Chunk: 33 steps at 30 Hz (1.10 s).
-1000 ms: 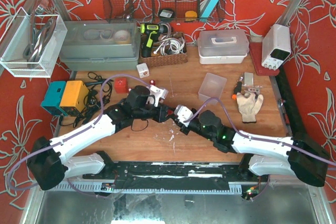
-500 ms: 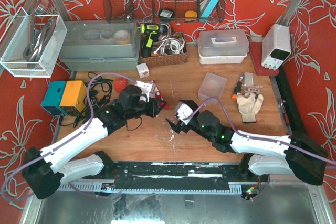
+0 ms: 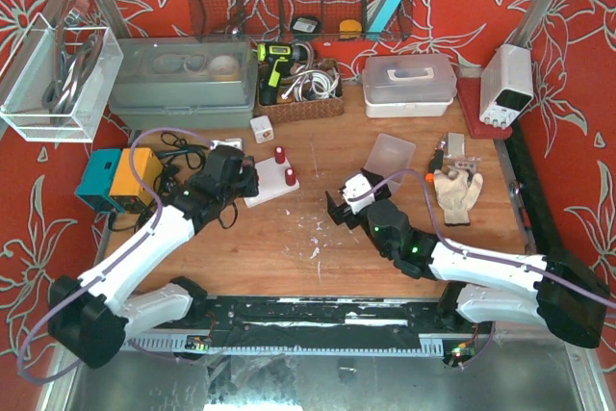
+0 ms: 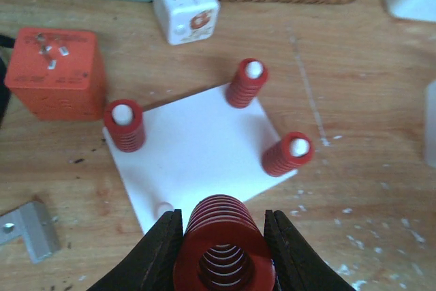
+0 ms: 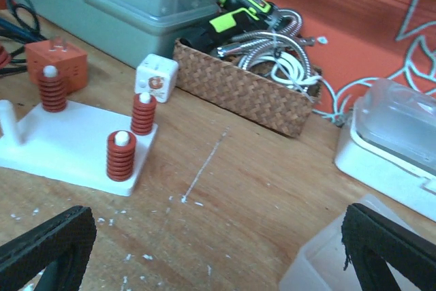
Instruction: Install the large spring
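Note:
The other pegs have springs on them, so my left gripper will next go down and to the left in the wrist view and let go of the spring around the bare peg.
In the left wrist view my left gripper (image 4: pixel 223 253) is shut on the large red spring (image 4: pixel 223 247), which I see end-on between the black fingers (image 4: pixel 160 253). Just ahead lies the white base plate (image 4: pixel 194 148). Three more red springs of the same size sit on its pegs (image 4: pixel 124 125) (image 4: pixel 246 82) (image 4: pixel 287 153), and one bare peg (image 4: pixel 163 208) stands at its near corner. From above, the left gripper (image 3: pixel 239 178) is at the plate's (image 3: pixel 268 188) left edge. My right gripper (image 3: pixel 339 207) stands open and holds nothing, to the right of the plate (image 5: pixel 68 144).
An orange box (image 4: pixel 56 71), a white cube (image 4: pixel 185 6) and a grey bracket (image 4: pixel 30 228) lie around the plate. A wicker basket (image 5: pixel 245 90) and a grey toolbox (image 3: pixel 183 84) stand behind. A clear tub (image 3: pixel 390 159) and a glove (image 3: pixel 455 192) are to the right.
The two grippers were together at the table's middle. The right gripper has opened and drawn back to the right. The left arm has swung left with the spring, and the plate now lies flat.

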### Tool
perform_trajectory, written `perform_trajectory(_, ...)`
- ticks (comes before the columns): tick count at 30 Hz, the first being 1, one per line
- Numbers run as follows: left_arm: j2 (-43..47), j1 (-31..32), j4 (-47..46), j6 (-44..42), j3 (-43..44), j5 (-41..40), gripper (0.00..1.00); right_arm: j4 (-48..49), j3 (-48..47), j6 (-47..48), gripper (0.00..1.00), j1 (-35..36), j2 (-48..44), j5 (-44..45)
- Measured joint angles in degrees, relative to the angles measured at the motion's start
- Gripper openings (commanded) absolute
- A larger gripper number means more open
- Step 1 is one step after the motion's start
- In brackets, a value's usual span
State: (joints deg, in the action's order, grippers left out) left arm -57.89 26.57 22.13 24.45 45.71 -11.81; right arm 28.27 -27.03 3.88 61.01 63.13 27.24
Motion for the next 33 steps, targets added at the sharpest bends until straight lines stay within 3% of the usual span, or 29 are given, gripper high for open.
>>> perform_trajectory(11, -12.0, -4.0, 3.6, -3.8, 7.1, -1.0, 0.06, -1.1, 0.5, -0.8, 0.99, -0.8, -0.7, 5.7)
perform_trajectory(33, -16.9, -4.5, 8.4, -6.2, 9.8, 0.5, 0.08, -1.9, 0.9, -1.7, 0.99, -1.8, -3.1, 6.6)
